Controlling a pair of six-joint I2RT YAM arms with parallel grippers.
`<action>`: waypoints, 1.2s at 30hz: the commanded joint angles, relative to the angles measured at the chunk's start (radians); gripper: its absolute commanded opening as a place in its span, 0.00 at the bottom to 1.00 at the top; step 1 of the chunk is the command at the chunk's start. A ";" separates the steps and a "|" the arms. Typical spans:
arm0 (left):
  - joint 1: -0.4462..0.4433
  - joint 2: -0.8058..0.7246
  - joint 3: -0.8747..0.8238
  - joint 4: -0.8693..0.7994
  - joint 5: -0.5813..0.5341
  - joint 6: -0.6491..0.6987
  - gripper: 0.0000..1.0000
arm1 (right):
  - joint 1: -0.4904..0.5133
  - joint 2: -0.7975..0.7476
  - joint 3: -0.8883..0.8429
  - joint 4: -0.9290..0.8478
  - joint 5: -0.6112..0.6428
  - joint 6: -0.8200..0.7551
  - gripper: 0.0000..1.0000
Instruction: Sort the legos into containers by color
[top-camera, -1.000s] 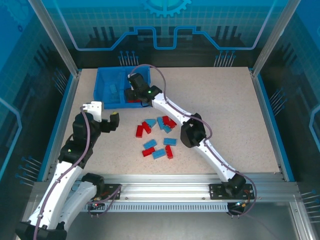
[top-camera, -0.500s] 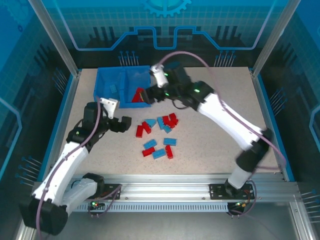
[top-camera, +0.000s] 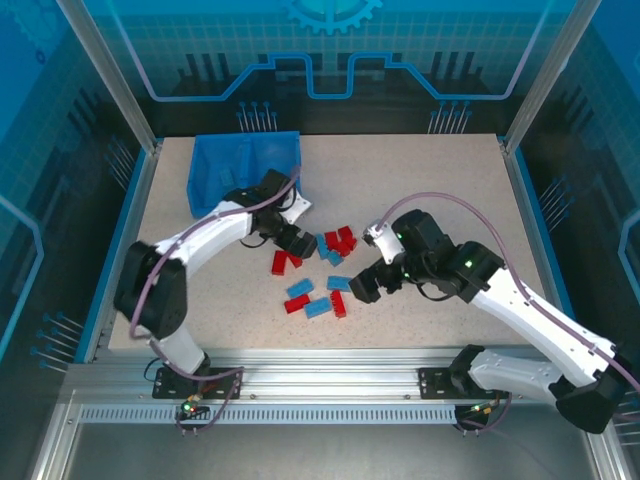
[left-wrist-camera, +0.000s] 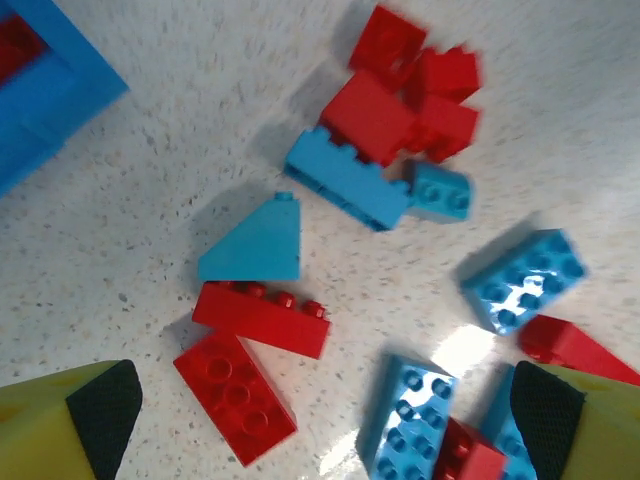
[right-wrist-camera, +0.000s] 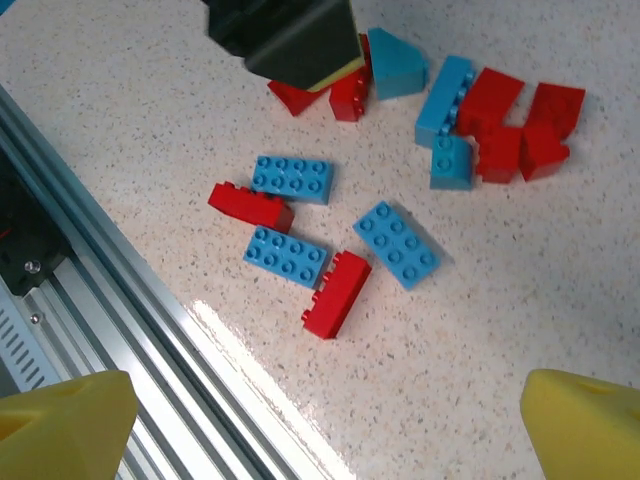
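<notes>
I will next lower my left gripper's open fingers astride the blue wedge (left-wrist-camera: 255, 243) below and close: bare tabletop borders its sloped and upright sides.
Several red and light blue legos (top-camera: 318, 275) lie loose mid-table. The blue bin (top-camera: 245, 165) with its two containers stands at the back left. My left gripper (top-camera: 292, 238) hangs open over the pile's upper left end. Between its fingertips (left-wrist-camera: 98, 408) lie a flat red brick (left-wrist-camera: 235, 395), a second red brick (left-wrist-camera: 262, 318) and a blue wedge (left-wrist-camera: 255, 243). My right gripper (top-camera: 364, 285) is open over the pile's right side, empty. Below it lie a red brick (right-wrist-camera: 337, 293) and blue bricks (right-wrist-camera: 397, 243).
The bin's corner (left-wrist-camera: 50, 95) shows at the left wrist view's top left, with something red inside. A metal rail (right-wrist-camera: 90, 250) runs along the table's near edge close to the nearest bricks. The left gripper's body (right-wrist-camera: 285, 35) overhangs the pile's far end.
My right arm swung from over the bin back toward the pile's right side, and its jaws opened. My left arm reached right, from left of the pile to over its upper left end.
</notes>
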 joint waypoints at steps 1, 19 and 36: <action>-0.006 0.091 0.058 -0.025 -0.048 -0.005 0.99 | -0.015 -0.060 -0.016 -0.020 0.031 0.048 1.00; -0.010 0.304 0.154 -0.011 -0.106 0.010 0.73 | -0.031 -0.060 -0.023 -0.018 0.056 0.066 1.00; -0.016 0.219 0.110 0.012 -0.062 -0.059 0.41 | -0.032 -0.068 -0.008 -0.020 0.105 0.096 1.00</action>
